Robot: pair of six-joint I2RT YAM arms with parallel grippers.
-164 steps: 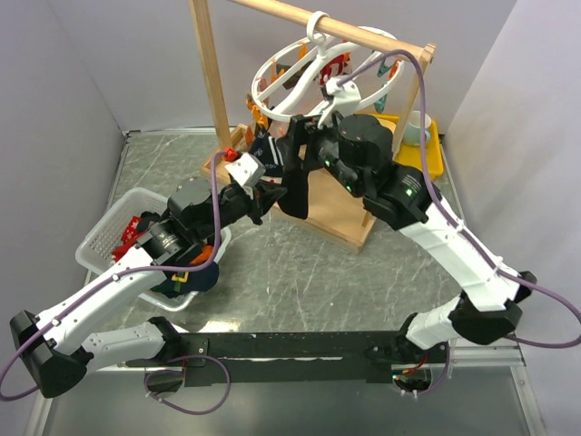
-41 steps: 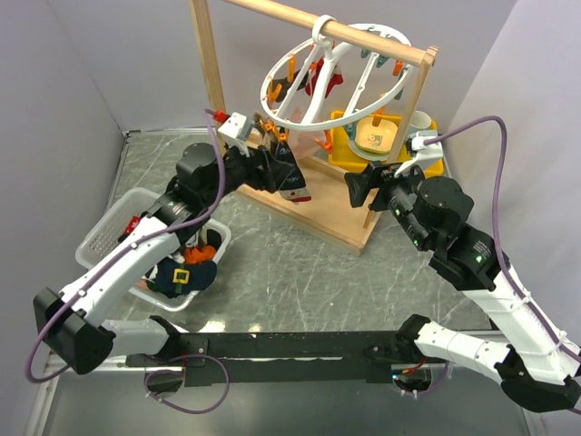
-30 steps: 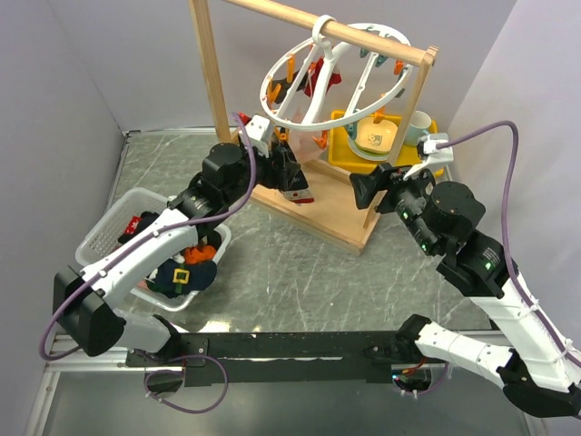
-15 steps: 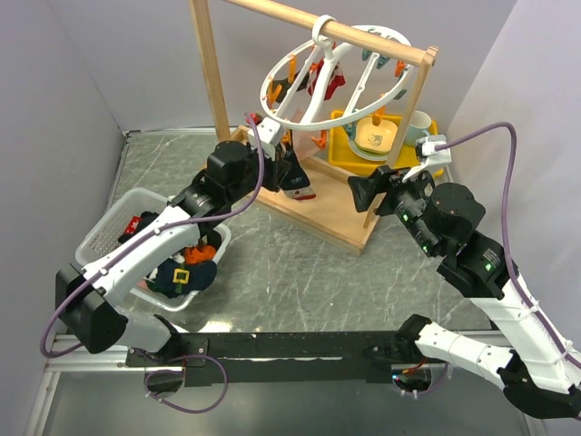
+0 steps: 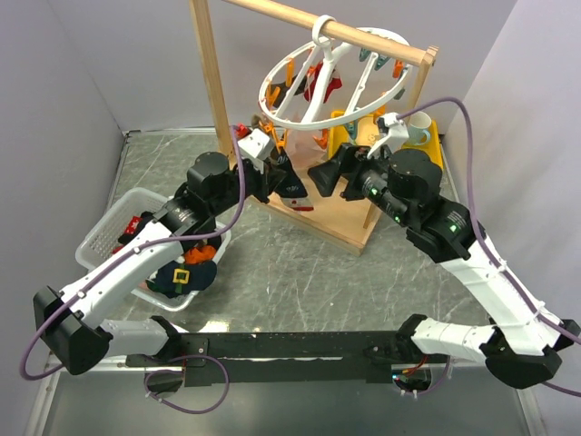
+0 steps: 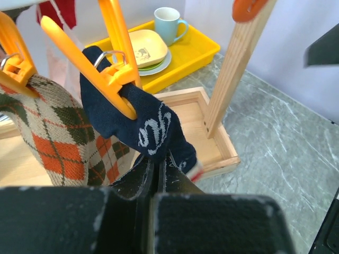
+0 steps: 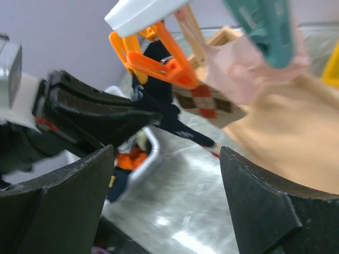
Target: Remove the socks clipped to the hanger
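I need to move my left gripper away from the orange clip next, to the left in the top view. I should let go over the white basket, because socks lie there.
The white ring hanger hangs from the wooden rack's bar, with orange and teal clips. A navy sock with white lettering hangs from an orange clip; it also shows in the top view. My left gripper is shut on the sock's lower part below the clip, also visible from above. An argyle sock hangs beside it. My right gripper is open and empty just right of the navy sock. In the right wrist view it faces the clip and a pink sock.
The wooden rack's post and base frame stand behind the grippers. A white basket with several socks sits at the left. A yellow tray with a cup and a plate is at the back right. A red sock hangs on the ring.
My right arm has swung left, bringing its open gripper close to the navy sock and hanger. My left gripper stays shut on the navy sock and has drawn back slightly to the left.
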